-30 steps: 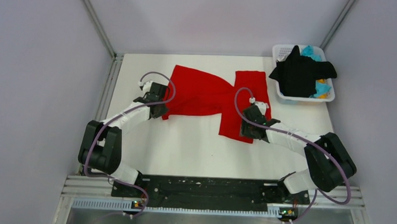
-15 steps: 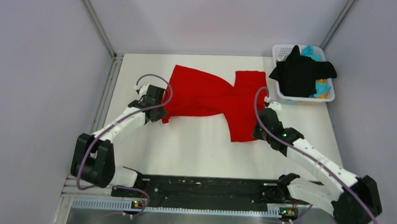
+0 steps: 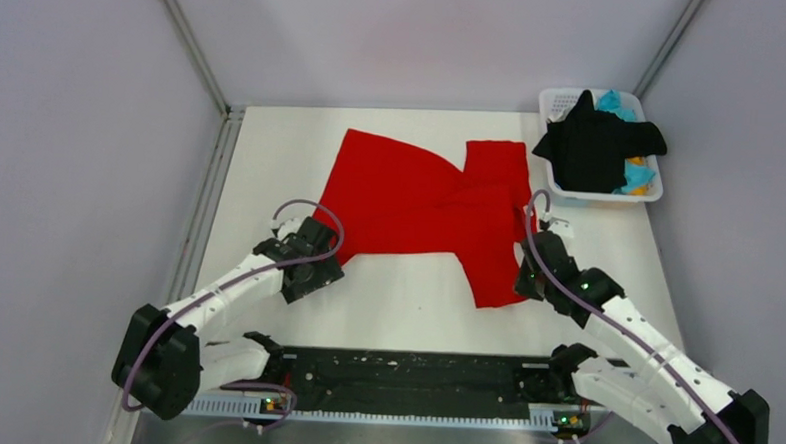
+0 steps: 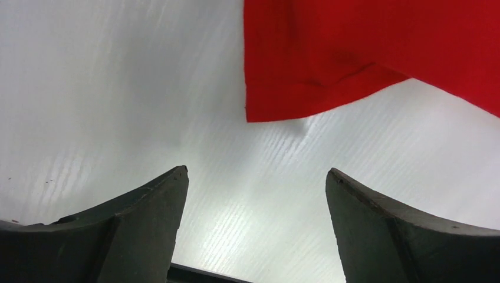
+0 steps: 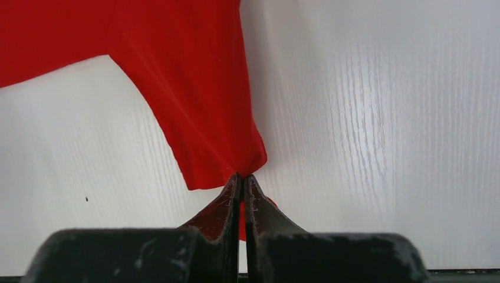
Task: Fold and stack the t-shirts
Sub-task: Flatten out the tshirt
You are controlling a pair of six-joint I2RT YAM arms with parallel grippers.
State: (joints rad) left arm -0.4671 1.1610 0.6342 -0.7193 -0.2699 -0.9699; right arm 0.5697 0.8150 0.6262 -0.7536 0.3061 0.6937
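My left gripper reaches outward and down next until its open fingers straddle the red t-shirt's free near corner (image 4: 259,97), since that cloth still lies beyond its fingers.
A bright red t-shirt (image 3: 420,198) lies spread on the white table, its left part flat and its right part stretched toward the near edge. My right gripper (image 3: 522,286) is shut on the shirt's near right corner; in the right wrist view red cloth (image 5: 177,88) runs pinched between the closed fingertips (image 5: 243,177). My left gripper (image 3: 312,269) stands open just short of the shirt's near left corner (image 4: 277,100), touching nothing, with bare table between its fingers (image 4: 256,174). A black t-shirt (image 3: 597,146) drapes over the basket, with bits of cyan (image 3: 612,99) and orange (image 3: 637,161) cloth beside it.
The white plastic basket (image 3: 553,94) sits at the back right corner of the table. Grey walls close in the left, back and right sides. A black rail (image 3: 402,373) with the arm bases runs along the near edge.
My left gripper let go of the shirt's left corner, opened and drew back toward the near edge. My right gripper shut on the right corner and pulled it nearer and to the right.
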